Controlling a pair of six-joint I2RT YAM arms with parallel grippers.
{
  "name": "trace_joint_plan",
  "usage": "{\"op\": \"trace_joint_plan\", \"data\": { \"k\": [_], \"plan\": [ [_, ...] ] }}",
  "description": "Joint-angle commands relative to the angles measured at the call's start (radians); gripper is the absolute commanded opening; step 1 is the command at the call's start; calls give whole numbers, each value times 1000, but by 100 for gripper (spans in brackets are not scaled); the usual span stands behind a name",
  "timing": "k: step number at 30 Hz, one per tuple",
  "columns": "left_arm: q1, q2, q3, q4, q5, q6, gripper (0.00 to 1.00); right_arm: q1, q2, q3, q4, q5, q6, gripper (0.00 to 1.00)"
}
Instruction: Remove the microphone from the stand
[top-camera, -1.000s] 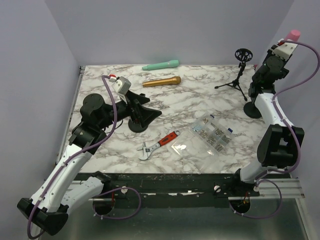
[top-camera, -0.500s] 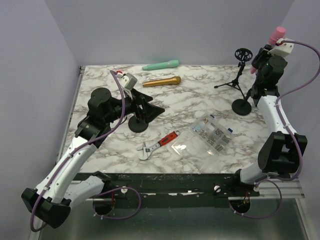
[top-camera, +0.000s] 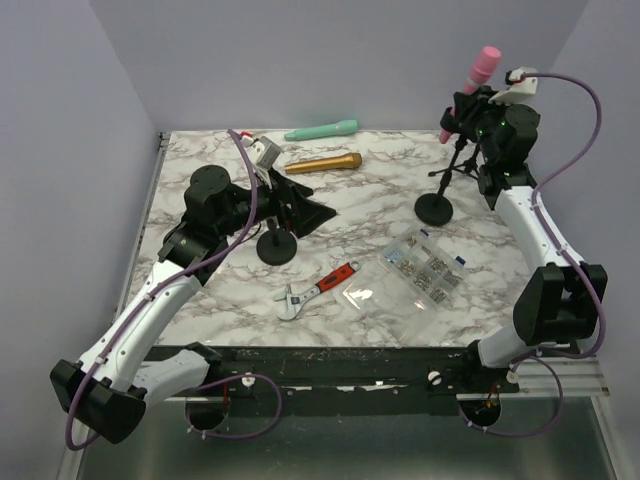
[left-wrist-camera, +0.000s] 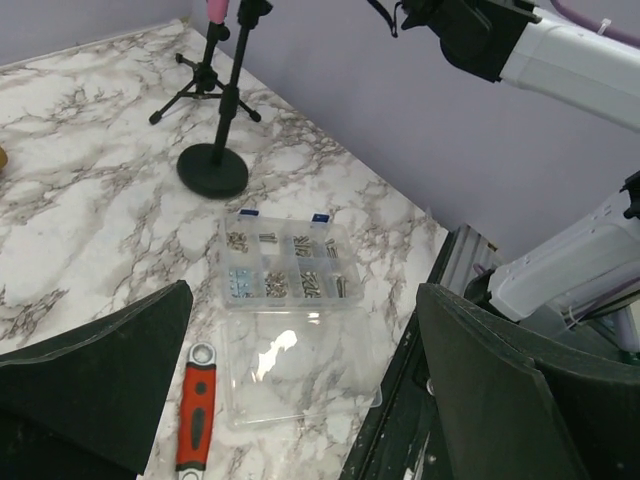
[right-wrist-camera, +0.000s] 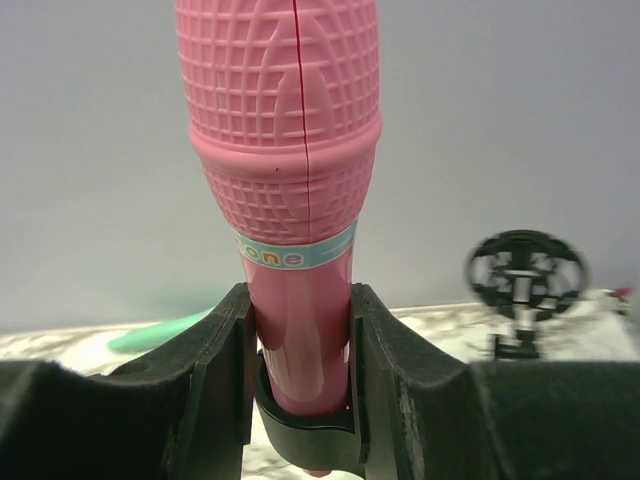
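My left gripper moves outward and toward the right in the top view, onto the pink microphone's handle next, since the microphone still sits in the clip.
The pink microphone (top-camera: 482, 66) stands upright in the black clip (right-wrist-camera: 305, 432) of a round-base stand (top-camera: 433, 208) at the back right of the table. My right gripper (top-camera: 466, 112) is shut on the microphone's handle just above the clip; in the right wrist view the pads press both sides of the microphone (right-wrist-camera: 290, 150), around my right gripper (right-wrist-camera: 300, 340). My left gripper (top-camera: 315, 203) is open and empty over the table's left middle. In the left wrist view its fingers (left-wrist-camera: 100, 370) are spread wide, and the stand (left-wrist-camera: 212, 170) is far ahead.
A tripod stand with a shock mount (top-camera: 470, 165) is just behind the round-base stand. A green microphone (top-camera: 322, 130) and a gold one (top-camera: 323, 162) lie at the back. A second round-base stand (top-camera: 277, 248) is under my left gripper. A red wrench (top-camera: 318, 290) and a screw organizer (top-camera: 425, 270) lie in front.
My right arm has swung left with the microphone in its grip, and the stand's base has slid left along with it. My left gripper has shifted slightly rightward and back, staying open.
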Motion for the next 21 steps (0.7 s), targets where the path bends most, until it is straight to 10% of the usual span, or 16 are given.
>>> {"op": "trace_joint_plan", "data": {
  "k": [1,8,15,21],
  "plan": [
    [-23,38,64,69,27,-48,99,100,9,60,33,-50,16,1],
    [-67,133,158,58,-29,-44,99,150,62,98,-14,-15,19,4],
    [-115,255,293,40,-138,-19,98,152,44,122,-122,-48,7,77],
    [-166,382,451,40,-302,9,98,152,-47,104,-232,-36,-4,100]
  ]
}}
